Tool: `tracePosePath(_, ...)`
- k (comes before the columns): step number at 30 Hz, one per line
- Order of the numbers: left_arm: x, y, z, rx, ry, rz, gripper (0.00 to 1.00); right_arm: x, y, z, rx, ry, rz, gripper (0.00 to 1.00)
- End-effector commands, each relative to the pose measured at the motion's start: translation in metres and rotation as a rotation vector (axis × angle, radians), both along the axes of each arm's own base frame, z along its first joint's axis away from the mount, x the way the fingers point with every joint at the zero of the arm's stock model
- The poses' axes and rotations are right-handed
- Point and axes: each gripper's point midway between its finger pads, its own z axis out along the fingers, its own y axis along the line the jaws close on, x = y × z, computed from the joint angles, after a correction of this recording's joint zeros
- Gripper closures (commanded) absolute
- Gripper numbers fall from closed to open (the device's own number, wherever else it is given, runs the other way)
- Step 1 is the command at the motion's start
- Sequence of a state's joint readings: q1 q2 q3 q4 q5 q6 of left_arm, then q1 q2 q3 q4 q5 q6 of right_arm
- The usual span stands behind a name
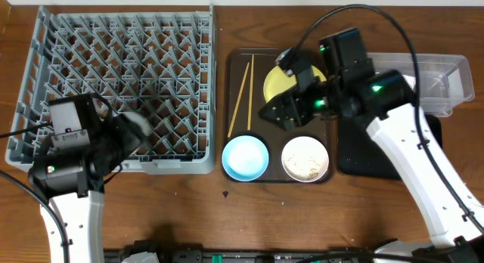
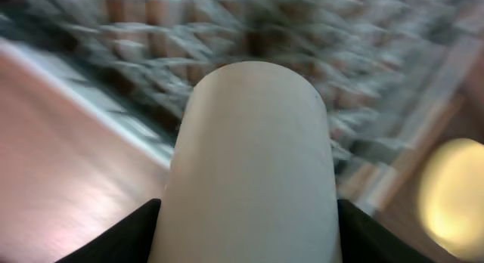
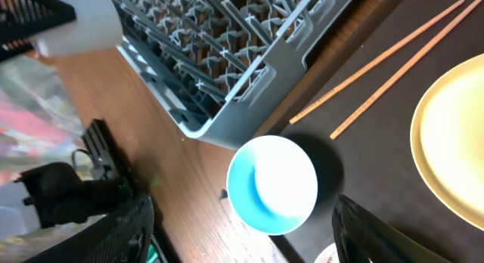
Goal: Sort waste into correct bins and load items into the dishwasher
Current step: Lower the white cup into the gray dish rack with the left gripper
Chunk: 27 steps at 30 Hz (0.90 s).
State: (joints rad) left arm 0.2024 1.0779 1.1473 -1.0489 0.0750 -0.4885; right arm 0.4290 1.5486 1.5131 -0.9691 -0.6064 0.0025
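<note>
My left gripper lowers the white cup-like cylinder onto the pegs inside the rack's front edge (image 1: pixel 133 151) next and releases it, since that part of the rack stands empty.
The grey dish rack (image 1: pixel 121 59) fills the back left. The brown serving tray (image 1: pixel 230 97) holds the chopsticks (image 1: pixel 243 93), the yellow plate (image 1: pixel 276 85), the light blue bowl (image 1: pixel 245 157) and the white bowl (image 1: pixel 305 159) with rice-like scraps. My right gripper (image 1: pixel 274 113) is open and empty above the tray. In the right wrist view (image 3: pixel 243 206) it hangs over the blue bowl (image 3: pixel 272 184). My left gripper (image 1: pixel 130 133) is shut on a white cup-like cylinder (image 2: pixel 253 165) at the rack's front edge. Something white, like crumpled paper, shows in the clear tub.
The clear tub (image 1: pixel 446 74) stands at the back right, and the glossy black tray (image 1: pixel 370 153) lies in front of it, partly under my right arm. The left wrist view is motion-blurred, with the rack (image 2: pixel 378 59) behind the cylinder.
</note>
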Motion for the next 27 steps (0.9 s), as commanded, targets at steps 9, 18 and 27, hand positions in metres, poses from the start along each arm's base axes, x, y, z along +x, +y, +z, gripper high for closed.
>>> tracePosePath(9, 0.012, 0.051, -0.048, 0.182, 0.261, 0.095, 0.44, -0.011, 0.008, 0.000, -0.048, -0.036, 0.036, 0.26)
tracePosePath(18, 0.021, 0.047, -0.071, 0.134, 0.323, 0.074, 0.15, -0.011, 0.008, -0.001, -0.050, -0.034, 0.036, 0.26)
tracePosePath(27, 0.035, 0.018, -0.025, 0.034, 0.152, -0.068, 0.12, -0.006, 0.001, -0.005, -0.088, -0.022, -0.027, 0.22)
